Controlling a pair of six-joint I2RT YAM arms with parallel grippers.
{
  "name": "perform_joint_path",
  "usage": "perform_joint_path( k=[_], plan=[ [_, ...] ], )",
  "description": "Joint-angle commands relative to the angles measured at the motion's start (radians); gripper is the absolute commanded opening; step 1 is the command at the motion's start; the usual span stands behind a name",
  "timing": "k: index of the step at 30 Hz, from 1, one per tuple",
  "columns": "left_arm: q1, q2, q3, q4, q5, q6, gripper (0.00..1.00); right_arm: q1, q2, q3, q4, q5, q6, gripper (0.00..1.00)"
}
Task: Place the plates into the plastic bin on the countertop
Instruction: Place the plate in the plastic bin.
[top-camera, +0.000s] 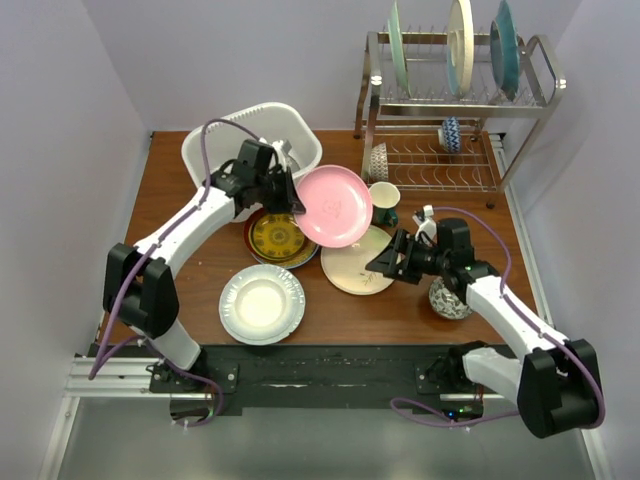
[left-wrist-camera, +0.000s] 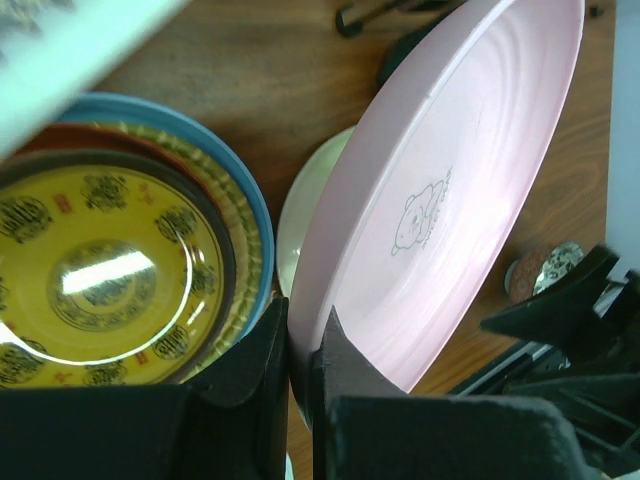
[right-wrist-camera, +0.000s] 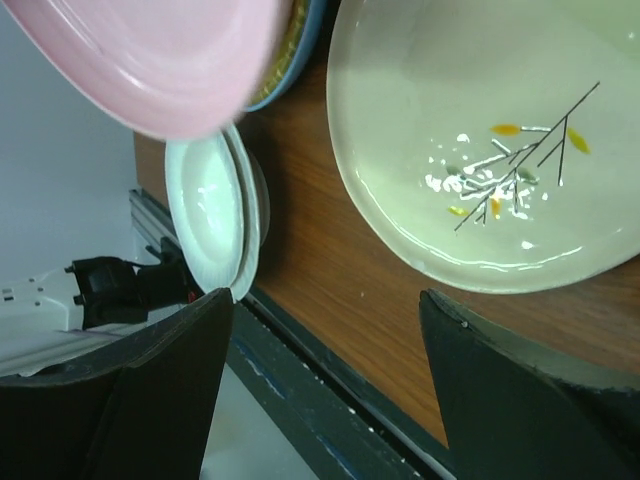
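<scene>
The left gripper carries the pink plate over the white plastic bin (top-camera: 300, 125) (left-wrist-camera: 60, 60) next, then lowers and releases it. This is because the bin lies outward, to the gripper's left in the top view.
A pink plate (top-camera: 335, 205) (left-wrist-camera: 450, 190) hangs tilted above the countertop (top-camera: 350, 312), my left gripper (top-camera: 297, 205) (left-wrist-camera: 303, 345) shut on its rim. Under it lies a stack topped by a yellow patterned plate (top-camera: 278, 238) (left-wrist-camera: 110, 270). To the right of that stack rests a cream plate (top-camera: 358, 264) (right-wrist-camera: 480, 140). A white plate (top-camera: 262, 303) (right-wrist-camera: 205, 215) sits near the front edge. The white plastic bin (top-camera: 300, 125) stands behind the left gripper. My right gripper (top-camera: 385, 262) (right-wrist-camera: 328, 305) is open and empty, over the right edge of the cream plate.
A steel wire dish rack (top-camera: 455, 100) at the back right holds three upright plates (top-camera: 460, 45) and a small bowl (top-camera: 451, 133). Another bowl (top-camera: 378, 160) leans at the rack's left. A mug (top-camera: 384, 197) stands behind the cream plate, and a patterned bowl (top-camera: 449, 298) sits under the right arm.
</scene>
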Motion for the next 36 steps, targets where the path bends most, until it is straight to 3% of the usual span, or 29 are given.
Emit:
perform_joint_path(
  k=[1, 20, 36],
  plan=[
    [0.059, 0.020, 0.111, -0.034, 0.056, 0.048, 0.00, 0.001, -0.040, -0.060, -0.011, -0.059, -0.018, 0.79],
    [0.211, 0.178, 0.360, -0.117, 0.116, 0.071, 0.00, 0.001, -0.074, -0.158, -0.088, -0.057, -0.074, 0.79],
    [0.390, 0.250, 0.460, -0.122, 0.150, 0.036, 0.00, 0.001, -0.091, -0.220, -0.123, -0.039, -0.102, 0.79]
  ],
)
